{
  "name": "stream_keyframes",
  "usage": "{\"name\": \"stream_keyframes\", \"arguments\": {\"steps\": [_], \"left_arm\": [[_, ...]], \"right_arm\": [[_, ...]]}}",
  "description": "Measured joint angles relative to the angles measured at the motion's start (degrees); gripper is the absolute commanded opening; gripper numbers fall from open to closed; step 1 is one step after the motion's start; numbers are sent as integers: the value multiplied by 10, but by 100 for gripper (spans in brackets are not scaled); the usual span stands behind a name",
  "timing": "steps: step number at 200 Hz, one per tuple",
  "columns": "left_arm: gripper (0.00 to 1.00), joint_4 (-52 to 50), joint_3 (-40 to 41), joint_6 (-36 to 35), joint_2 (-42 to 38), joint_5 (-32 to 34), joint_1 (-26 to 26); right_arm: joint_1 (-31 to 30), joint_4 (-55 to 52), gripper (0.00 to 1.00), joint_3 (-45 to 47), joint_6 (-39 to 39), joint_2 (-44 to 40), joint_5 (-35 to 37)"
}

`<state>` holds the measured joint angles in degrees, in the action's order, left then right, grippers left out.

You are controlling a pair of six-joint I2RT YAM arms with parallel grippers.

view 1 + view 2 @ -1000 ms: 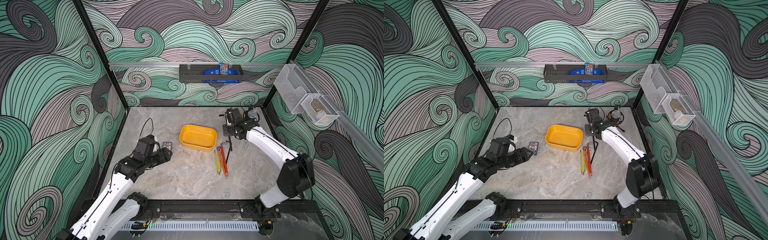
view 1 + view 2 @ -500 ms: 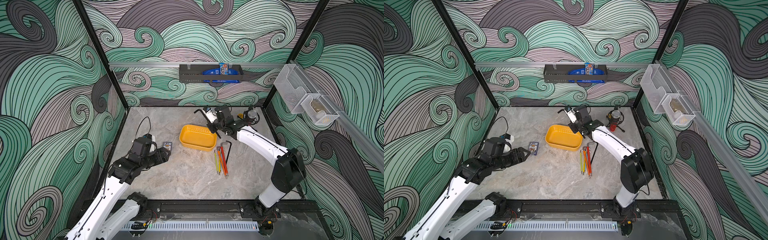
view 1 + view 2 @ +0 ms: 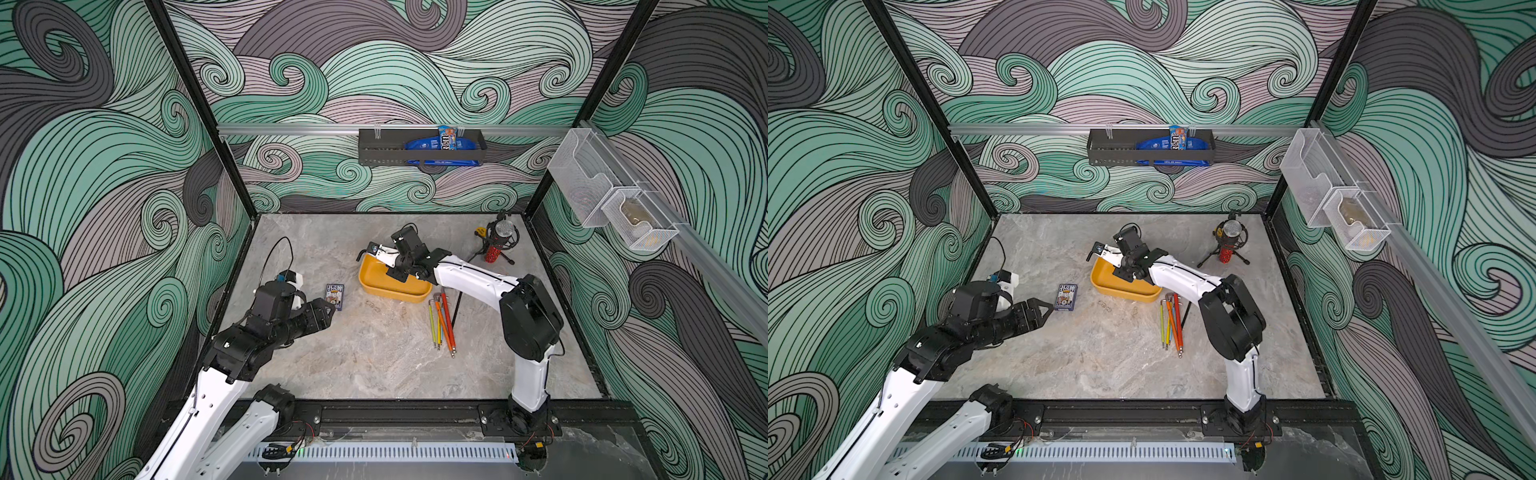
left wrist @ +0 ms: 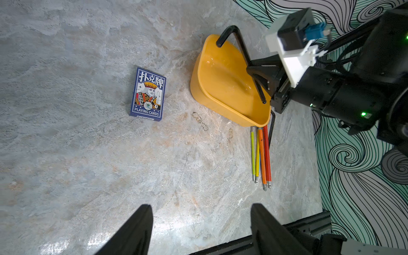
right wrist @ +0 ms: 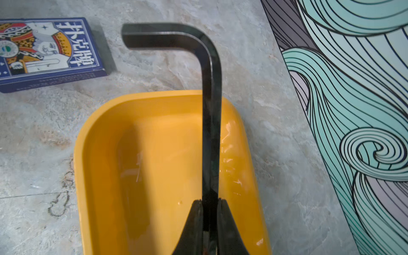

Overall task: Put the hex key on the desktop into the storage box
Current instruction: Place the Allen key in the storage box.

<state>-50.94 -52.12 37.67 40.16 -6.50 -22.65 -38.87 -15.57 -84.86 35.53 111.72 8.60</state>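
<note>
The right gripper needs to go down next toward the bottom of the yellow storage box, which lies open below it, and release the black hex key [image 5: 210,110] there.
A black L-shaped hex key [image 5: 210,110] is clamped in my right gripper [image 5: 210,201], which is shut on its long shank. The key hangs in the air over the yellow storage box [image 5: 99,154], bent end past the box's far rim. In both top views the right gripper [image 3: 392,270] [image 3: 1125,272] reaches over the storage box [image 3: 399,291] [image 3: 1125,291], with the key's hook [image 3: 362,252] showing beyond it. My left gripper [image 4: 202,209] stands open and empty above the grey desktop [image 3: 374,365], left of the box beside a card pack. The left wrist view shows the held key [image 4: 242,48] above the box [image 4: 212,97].
A blue pack of playing cards [image 3: 335,296] lies left of the box. Several coloured hex keys [image 3: 442,324] and a thin black one [image 3: 456,307] lie right of it. A small microphone on a tripod [image 3: 496,245] stands at the back right. A black wall rack [image 3: 419,151] and white mesh baskets [image 3: 611,199] hang above.
My right arm has swung left from the back right with the hex key, coming over the yellow box. My left arm has drawn back a little to the left.
</note>
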Motion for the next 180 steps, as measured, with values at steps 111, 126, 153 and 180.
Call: {"name": "stream_keyframes", "arguments": {"steps": [111, 126, 153, 180], "left_arm": [[73, -5, -7, -18, 6, 11, 0], [73, -5, -7, -21, 6, 11, 0], [74, -5, -7, -24, 5, 11, 0], [75, -5, -7, -31, -1, 11, 0]], "right_arm": [[-7, -19, 0, -7, 48, 31, 77], [-7, -20, 0, -7, 48, 38, 78], [-7, -23, 0, -7, 45, 58, 78], [-7, -24, 0, -7, 44, 76, 78]]}}
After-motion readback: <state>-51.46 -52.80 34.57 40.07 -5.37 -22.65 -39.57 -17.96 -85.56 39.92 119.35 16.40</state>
